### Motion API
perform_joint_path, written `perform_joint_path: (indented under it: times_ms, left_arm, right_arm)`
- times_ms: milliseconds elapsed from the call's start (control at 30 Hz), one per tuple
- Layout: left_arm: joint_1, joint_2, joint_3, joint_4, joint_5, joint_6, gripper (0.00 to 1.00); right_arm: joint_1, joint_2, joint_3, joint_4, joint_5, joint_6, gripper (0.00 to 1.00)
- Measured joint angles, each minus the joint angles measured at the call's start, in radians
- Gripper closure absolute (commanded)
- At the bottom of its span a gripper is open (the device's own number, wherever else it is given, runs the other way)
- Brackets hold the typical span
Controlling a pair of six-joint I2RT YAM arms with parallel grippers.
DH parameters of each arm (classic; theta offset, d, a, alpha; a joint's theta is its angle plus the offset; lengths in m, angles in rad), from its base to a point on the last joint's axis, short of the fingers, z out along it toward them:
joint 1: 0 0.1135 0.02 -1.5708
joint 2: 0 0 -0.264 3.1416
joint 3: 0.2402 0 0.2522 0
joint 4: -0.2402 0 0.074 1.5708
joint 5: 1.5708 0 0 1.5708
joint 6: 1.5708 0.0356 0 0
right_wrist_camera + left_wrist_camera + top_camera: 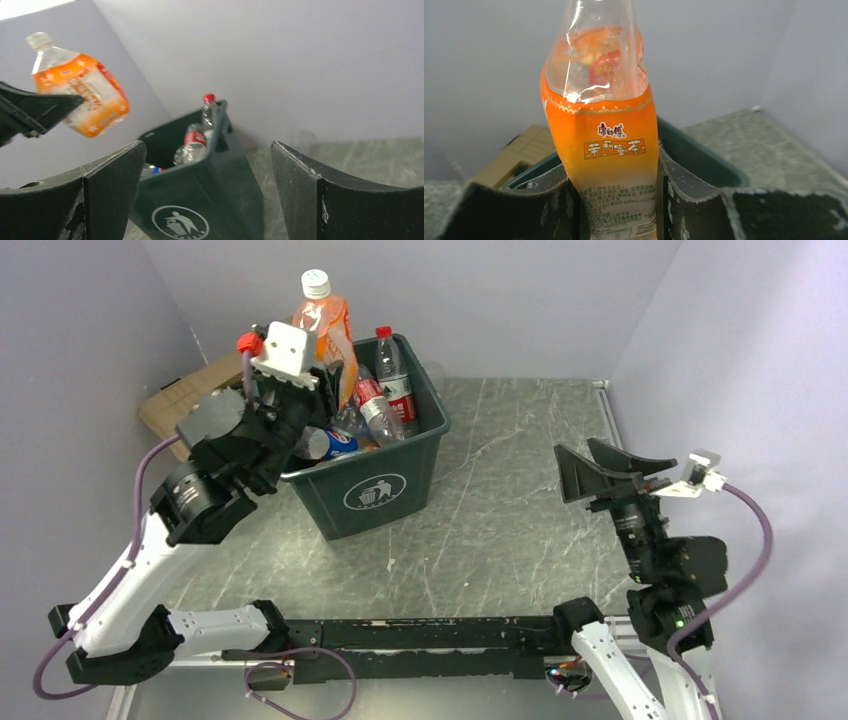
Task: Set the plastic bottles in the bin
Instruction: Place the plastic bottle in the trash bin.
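The bin's opening [352,418] is below my left gripper, so my left gripper should next tilt down and go lower into the dark green bin [372,502] to let go of the orange-labelled bottle.
My left gripper [318,375] [616,170] is shut on the lower body of a clear plastic bottle with an orange label [322,328] [601,125]. It holds the bottle upright above the back left of the dark green bin [372,502] [704,152]. The held bottle [85,95] also shows at the upper left of the right wrist view. Inside the bin [200,200] lie several plastic bottles, among them two clear red-labelled ones [397,380] [372,400] and a blue-labelled one [330,443]. My right gripper [600,465] [207,150] stands wide open and empty to the right of the bin, facing it.
A tan ribbed case [185,400] [524,150] lies behind and left of the bin against the wall. Pale walls close in the grey marbled table [500,510] on the left, back and right.
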Motion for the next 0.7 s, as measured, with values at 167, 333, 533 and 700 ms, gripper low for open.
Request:
perform_joint_path:
  times_ms: [167,333,533,700]
  left_arm:
    - [0.164,0.105,0.051,-0.106,-0.007,-0.005,1.0]
    - [0.265,0.187,0.059,-0.153,0.032,-0.047,1.0]
    - [0.391,0.248,0.063,-0.142,0.078,-0.084,1.0]
    - [0.521,0.291,-0.051,-0.059,0.13,-0.192,1.0]
  right_arm:
    - [0.0,0.031,-0.065,-0.058,0.071,0.018,0.02]
    - [0.0,0.037,-0.136,-0.062,0.095,0.036,0.03]
    - [0.0,0.03,-0.238,-0.058,0.083,0.098,0.04]
    - [0.0,0.03,-0.292,-0.055,0.059,0.146,0.05]
